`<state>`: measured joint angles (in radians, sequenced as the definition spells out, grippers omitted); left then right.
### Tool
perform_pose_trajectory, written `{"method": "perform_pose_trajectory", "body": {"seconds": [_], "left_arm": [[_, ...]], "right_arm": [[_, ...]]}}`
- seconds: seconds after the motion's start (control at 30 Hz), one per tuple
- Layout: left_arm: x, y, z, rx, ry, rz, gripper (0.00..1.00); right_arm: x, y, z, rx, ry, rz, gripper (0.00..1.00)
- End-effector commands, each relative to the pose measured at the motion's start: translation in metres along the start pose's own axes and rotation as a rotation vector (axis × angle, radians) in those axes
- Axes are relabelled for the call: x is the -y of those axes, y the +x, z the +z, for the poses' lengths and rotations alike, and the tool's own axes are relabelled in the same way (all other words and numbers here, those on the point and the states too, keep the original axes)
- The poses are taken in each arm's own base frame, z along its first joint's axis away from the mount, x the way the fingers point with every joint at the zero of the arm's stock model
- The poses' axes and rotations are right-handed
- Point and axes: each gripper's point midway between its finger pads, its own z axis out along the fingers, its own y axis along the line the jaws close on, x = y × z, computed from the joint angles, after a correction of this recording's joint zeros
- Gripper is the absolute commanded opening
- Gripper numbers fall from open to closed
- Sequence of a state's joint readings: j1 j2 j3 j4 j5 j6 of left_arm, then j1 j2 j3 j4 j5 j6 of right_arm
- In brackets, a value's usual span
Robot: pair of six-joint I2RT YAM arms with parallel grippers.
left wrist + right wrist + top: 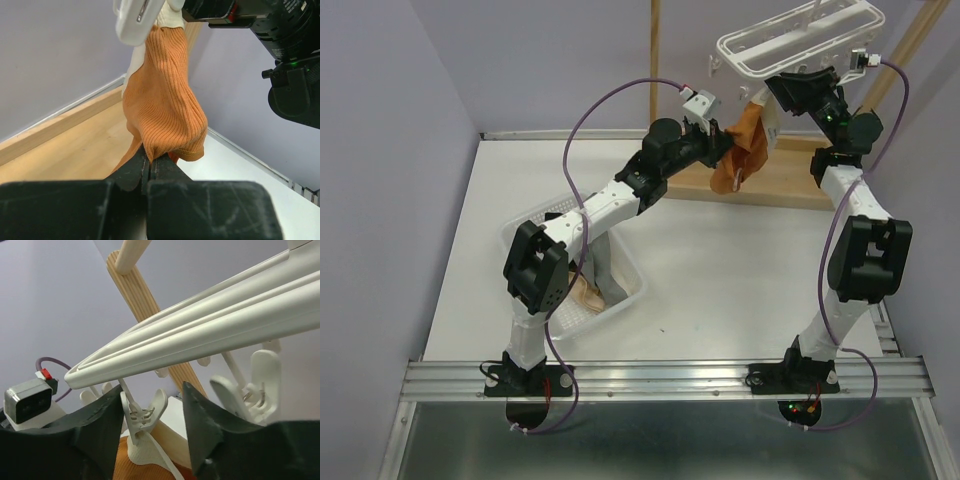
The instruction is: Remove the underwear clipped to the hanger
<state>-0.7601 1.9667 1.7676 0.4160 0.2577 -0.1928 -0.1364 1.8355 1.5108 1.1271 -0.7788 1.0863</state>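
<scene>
My left gripper should next swing back over the basket of clothes, which is below and to its left in the top view, then lower the underwear [748, 150] and let it go.
The rust-orange underwear [748, 150] hangs by its white waistband from one clip peg [142, 417] under the white hanger [800, 35]. My left gripper [724, 142] is shut on the garment's lower edge; in the left wrist view the jaws [150, 161] pinch the orange ribbed cloth [165, 100] below the peg [137, 20]. My right gripper [788, 92] is open just under the hanger frame; in the right wrist view its fingers [150, 400] stand either side of the peg, below the hanger bar [200, 340]. The orange cloth [132, 472] shows beneath.
A white basket [632, 262] at the left holds cream [588, 292] and grey [605, 270] garments. The wooden stand [655, 60] with its base board [775, 185] carries the hanger at the back. More empty pegs [260, 380] dangle beside the right fingers.
</scene>
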Motion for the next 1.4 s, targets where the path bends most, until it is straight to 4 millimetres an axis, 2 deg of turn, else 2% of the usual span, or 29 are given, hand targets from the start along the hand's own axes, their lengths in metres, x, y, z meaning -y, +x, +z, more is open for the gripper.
{"method": "perform_pose_trajectory", "body": {"seconds": [0.0, 0.07, 0.1, 0.2, 0.27, 0.3, 0.37, 0.47, 0.5, 0.53, 0.63, 0.77, 0.83, 1.03, 1.1, 1.17, 1.27, 1.3, 1.37], "left_arm": [[0.027, -0.075, -0.012, 0.153, 0.047, 0.034, 0.00], [0.027, -0.073, -0.012, 0.149, 0.045, 0.035, 0.00], [0.026, -0.072, -0.011, 0.146, 0.044, 0.036, 0.00], [0.026, -0.073, -0.012, 0.146, 0.040, 0.035, 0.00], [0.026, -0.073, -0.012, 0.147, 0.037, 0.035, 0.00], [0.024, -0.072, -0.013, 0.143, 0.035, 0.037, 0.00], [0.023, -0.070, -0.015, 0.138, 0.027, 0.042, 0.00], [0.019, -0.063, -0.019, 0.118, 0.010, 0.050, 0.00], [0.017, -0.054, -0.020, 0.100, 0.002, 0.047, 0.00], [0.018, -0.057, -0.024, 0.105, 0.000, 0.051, 0.00], [0.015, -0.053, -0.030, 0.095, -0.015, 0.053, 0.00], [0.015, -0.053, -0.033, 0.093, -0.019, 0.045, 0.00], [0.016, -0.057, -0.035, 0.103, -0.017, 0.036, 0.00], [0.002, -0.079, -0.048, 0.173, -0.034, -0.036, 0.00], [0.000, -0.074, -0.050, 0.162, -0.038, -0.037, 0.00], [-0.002, -0.073, -0.054, 0.158, -0.042, -0.035, 0.00], [-0.004, -0.061, -0.060, 0.132, -0.054, -0.030, 0.00], [-0.004, -0.059, -0.064, 0.127, -0.056, -0.026, 0.00], [-0.003, -0.058, -0.068, 0.124, -0.060, -0.020, 0.00]], "right_arm": [[-0.029, -0.019, 0.010, 0.035, -0.098, -0.069, 0.48], [-0.028, -0.018, 0.010, 0.031, -0.099, -0.069, 0.38], [-0.028, -0.017, 0.010, 0.025, -0.102, -0.068, 0.28], [-0.027, -0.017, 0.010, 0.022, -0.106, -0.070, 0.13], [-0.027, -0.016, 0.010, 0.020, -0.105, -0.074, 0.08], [-0.027, -0.017, 0.010, 0.022, -0.103, -0.076, 0.02], [-0.028, -0.016, 0.010, 0.021, -0.104, -0.077, 0.01], [-0.028, -0.016, 0.008, 0.025, -0.096, -0.078, 0.06], [-0.028, -0.015, 0.007, 0.024, -0.094, -0.081, 0.07], [-0.028, -0.014, 0.007, 0.023, -0.091, -0.083, 0.07], [-0.027, -0.012, 0.005, 0.017, -0.091, -0.079, 0.00], [-0.031, -0.014, 0.006, 0.016, -0.099, -0.073, 0.00], [-0.032, -0.015, 0.006, 0.014, -0.102, -0.073, 0.01], [-0.033, -0.015, 0.007, 0.006, -0.111, -0.064, 0.02], [-0.031, -0.014, 0.007, 0.010, -0.105, -0.058, 0.04], [-0.030, -0.014, 0.007, 0.011, -0.103, -0.061, 0.09], [-0.031, -0.013, 0.006, 0.009, -0.103, -0.062, 0.23], [-0.031, -0.011, 0.005, 0.002, -0.102, -0.063, 0.32], [-0.033, -0.010, 0.004, -0.005, -0.104, -0.070, 0.45]]}}
